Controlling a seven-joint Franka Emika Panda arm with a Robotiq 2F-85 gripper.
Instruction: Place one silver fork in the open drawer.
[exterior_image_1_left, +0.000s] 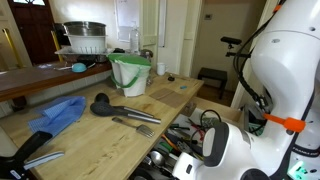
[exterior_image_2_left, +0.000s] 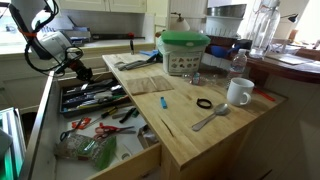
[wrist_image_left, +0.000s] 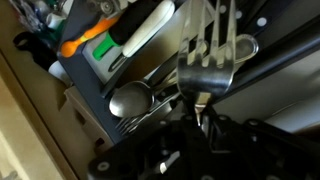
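I need to turn my gripper and lower it toward the tray's utensil slot beneath the fork (exterior_image_2_left: 86, 95) next, then release, as the fork's teeth point at an angle to the slot's long sides.
My gripper (wrist_image_left: 200, 108) is shut on a silver fork (wrist_image_left: 212, 45); its tines point up in the wrist view. The fork hangs low over the black utensil tray (exterior_image_2_left: 95, 97) inside the open light-wood drawer (exterior_image_2_left: 128, 148). In an exterior view my gripper (exterior_image_2_left: 77, 72) sits over the far end of that tray. In an exterior view my arm (exterior_image_1_left: 215, 145) reaches down into the drawer and hides the held fork. One more silver fork lies on the countertop beside the black-headed ladle (exterior_image_1_left: 102, 104).
The tray holds a spoon (wrist_image_left: 130, 100) and a green-and-white handled utensil (wrist_image_left: 112, 48). Red-handled scissors (exterior_image_2_left: 82, 124) and a plastic bag (exterior_image_2_left: 85, 148) fill the drawer's near part. On the counter are a blue cloth (exterior_image_1_left: 58, 113), a green-rimmed bucket (exterior_image_1_left: 130, 72), a white mug (exterior_image_2_left: 238, 92) and a metal spoon (exterior_image_2_left: 210, 118).
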